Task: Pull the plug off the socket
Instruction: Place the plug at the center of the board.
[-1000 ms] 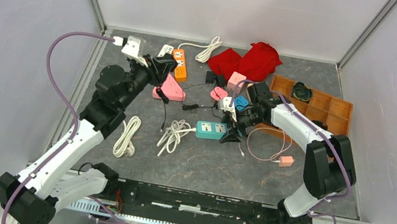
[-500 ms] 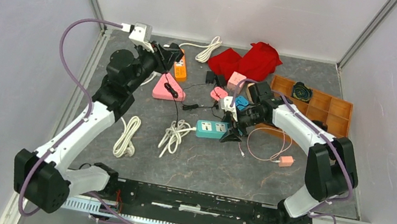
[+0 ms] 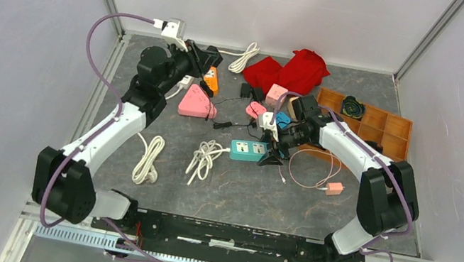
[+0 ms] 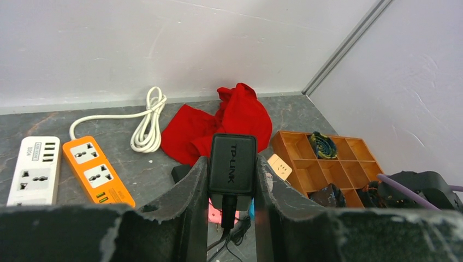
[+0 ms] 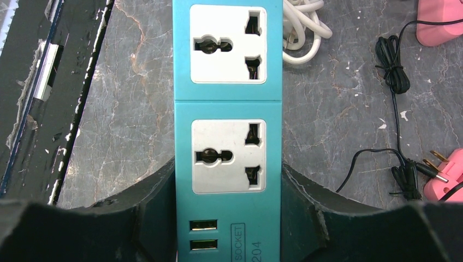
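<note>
I should lower my left gripper toward the right in the top view and release the plug on the bare tabletop (image 3: 234,84) (image 4: 161,168) beside the orange strip.
A black TP-LINK plug (image 4: 232,164) sits clamped between my left gripper's (image 4: 231,180) fingers, lifted above the table at the back left, its thin black cable hanging down below it. In the top view the left gripper (image 3: 206,63) hovers by the orange strip. The teal socket strip (image 5: 227,136) is held up above mid-table, and both of its outlets are empty. My right gripper (image 5: 227,177) is shut on the strip's USB end, one finger against each long side. From above, the teal socket strip (image 3: 246,150) lies just left of the right gripper (image 3: 272,154).
An orange power strip (image 4: 98,172) and a white one (image 4: 34,169) lie at the back left. Red cloth (image 3: 290,69) is at the back and a wooden compartment tray (image 3: 374,124) on the right. A pink wedge socket (image 3: 196,104) and white coiled cables (image 3: 202,158) lie near the teal strip.
My left arm has swung toward the back and to the right, carrying the black plug with it. The right gripper and the teal strip have stayed put.
</note>
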Robot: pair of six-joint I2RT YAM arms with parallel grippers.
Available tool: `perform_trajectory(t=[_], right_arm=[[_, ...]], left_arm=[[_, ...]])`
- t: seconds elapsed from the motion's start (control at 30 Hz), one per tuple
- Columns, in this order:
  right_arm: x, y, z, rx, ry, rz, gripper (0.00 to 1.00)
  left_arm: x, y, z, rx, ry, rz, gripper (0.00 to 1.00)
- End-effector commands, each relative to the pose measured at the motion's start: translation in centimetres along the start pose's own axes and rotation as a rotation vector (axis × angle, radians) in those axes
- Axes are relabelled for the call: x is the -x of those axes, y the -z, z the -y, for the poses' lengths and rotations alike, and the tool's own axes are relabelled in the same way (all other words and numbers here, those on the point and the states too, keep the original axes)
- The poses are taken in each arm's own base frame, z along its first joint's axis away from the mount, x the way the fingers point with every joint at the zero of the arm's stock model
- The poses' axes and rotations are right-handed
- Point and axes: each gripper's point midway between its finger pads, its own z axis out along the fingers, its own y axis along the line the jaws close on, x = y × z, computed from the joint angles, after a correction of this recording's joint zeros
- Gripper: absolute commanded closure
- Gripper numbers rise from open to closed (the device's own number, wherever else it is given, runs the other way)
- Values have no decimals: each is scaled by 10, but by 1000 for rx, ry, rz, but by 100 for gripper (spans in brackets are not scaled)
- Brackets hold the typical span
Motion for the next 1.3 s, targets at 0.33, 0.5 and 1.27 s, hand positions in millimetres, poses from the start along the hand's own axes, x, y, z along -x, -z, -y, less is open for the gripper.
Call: perform_trajectory(t=[0.33, 0.5, 1.27], right_arm=[[14, 10, 3, -28, 66, 24, 100], [13, 10, 2, -26, 65, 21, 100], [9, 10, 5, -28, 57, 12, 100]], left_arm=[[17, -52, 1, -95, 128, 78, 91], [-2, -72, -16, -79, 162, 55, 91], [-164, -119, -105, 23, 237, -260, 71]])
